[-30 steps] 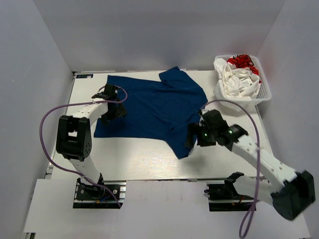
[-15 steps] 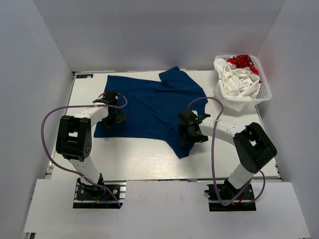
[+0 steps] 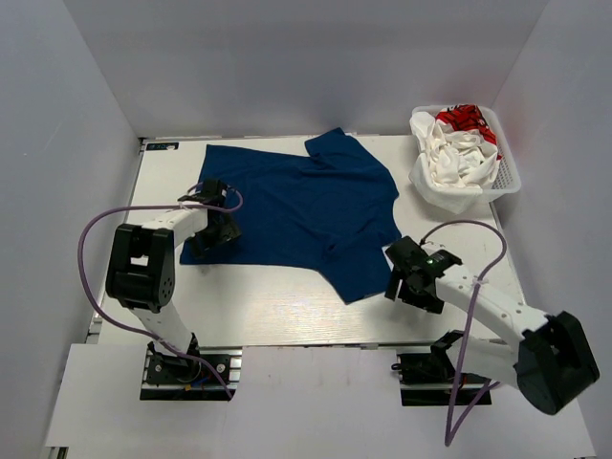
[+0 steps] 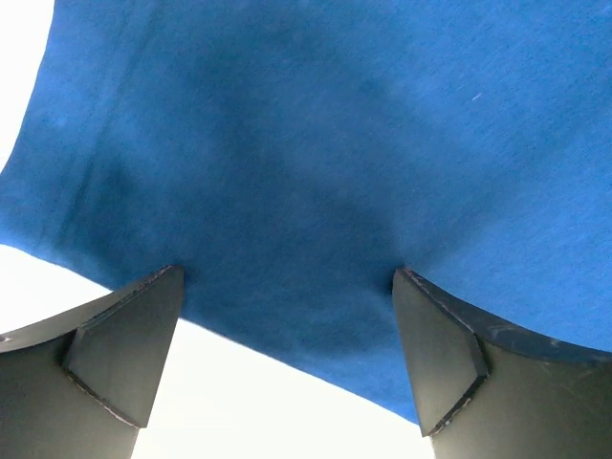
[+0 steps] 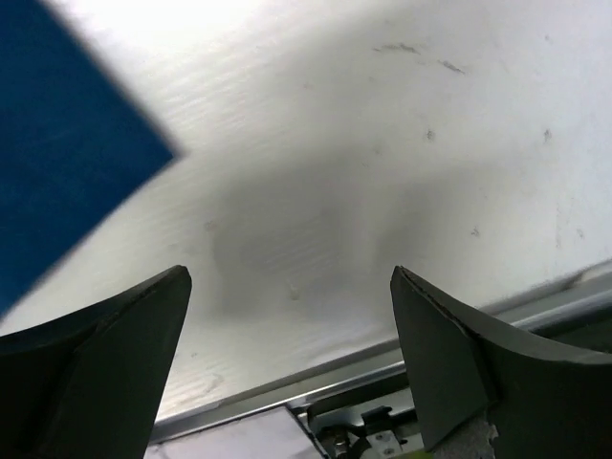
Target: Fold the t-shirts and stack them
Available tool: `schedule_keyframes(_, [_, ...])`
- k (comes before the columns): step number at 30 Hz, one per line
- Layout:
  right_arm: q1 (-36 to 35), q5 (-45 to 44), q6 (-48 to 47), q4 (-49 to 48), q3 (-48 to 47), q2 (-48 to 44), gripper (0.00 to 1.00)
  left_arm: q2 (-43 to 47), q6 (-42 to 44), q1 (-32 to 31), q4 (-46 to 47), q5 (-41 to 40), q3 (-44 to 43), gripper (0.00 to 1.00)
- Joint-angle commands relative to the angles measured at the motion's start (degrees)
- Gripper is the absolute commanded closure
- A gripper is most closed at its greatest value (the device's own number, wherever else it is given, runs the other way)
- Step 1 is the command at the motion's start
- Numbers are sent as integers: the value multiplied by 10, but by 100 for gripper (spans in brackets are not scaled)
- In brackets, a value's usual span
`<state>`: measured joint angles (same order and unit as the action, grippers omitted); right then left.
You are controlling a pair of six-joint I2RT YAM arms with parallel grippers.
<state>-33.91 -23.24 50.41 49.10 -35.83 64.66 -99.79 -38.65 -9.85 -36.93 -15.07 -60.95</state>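
Observation:
Next, my right gripper swings left in the top view, turns and drops onto the near sleeve's end, as its open fingers are over bare table.
The royal blue t-shirt lies spread flat on the white table, its hem corner near the front middle. It fills the upper part of the left wrist view and shows as a corner in the right wrist view. My left gripper is open, low over the shirt's left edge, with cloth between the fingers. My right gripper is open and empty over bare table just right of the shirt's front corner. White cloth and a separate red-and-black cloth are crumpled in the basket.
The white mesh basket stands at the back right corner. Purple cables loop off both arms. The table's front metal rail shows just under my right gripper. White walls close in the sides and back.
My right gripper has left the shirt's right side and swung right and toward the front, onto bare table. The left gripper has barely shifted at the shirt's left edge.

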Motion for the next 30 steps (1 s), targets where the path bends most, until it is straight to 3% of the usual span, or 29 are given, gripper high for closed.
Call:
schedule_keyframes(1, [-1, 35, -51, -69, -19, -41, 10, 57, -11, -2, -26, -22, 14, 0])
schedule_keyframes(7, [-8, 145, -231, -230, -52, -3, 10, 134, -70, 22, -61, -72, 41, 0])
schedule_keyframes(13, [-32, 153, -366, -256, -74, 40, 10, 83, -98, 83, -61, -88, 54, 0])
schedule_keyframes(18, [-43, 124, -373, -338, -42, 76, 10, 40, -96, 129, -21, -69, 49, 0])
schedule_keyframes(25, [-39, 91, -335, -327, -50, 147, 11, 17, -75, 148, 28, -12, 55, 5])
schedule_keyframes(28, [-38, 97, -275, -299, -34, 145, 16, 17, -70, 148, 40, 0, 76, 20])
schedule_keyframes(29, [-37, 100, -252, -295, -21, 147, 19, 17, -70, 148, 41, 0, 76, 31])
schedule_keyframes(30, [-39, 122, -238, -288, -16, 145, 21, 17, -70, 148, 41, 13, 82, 35])
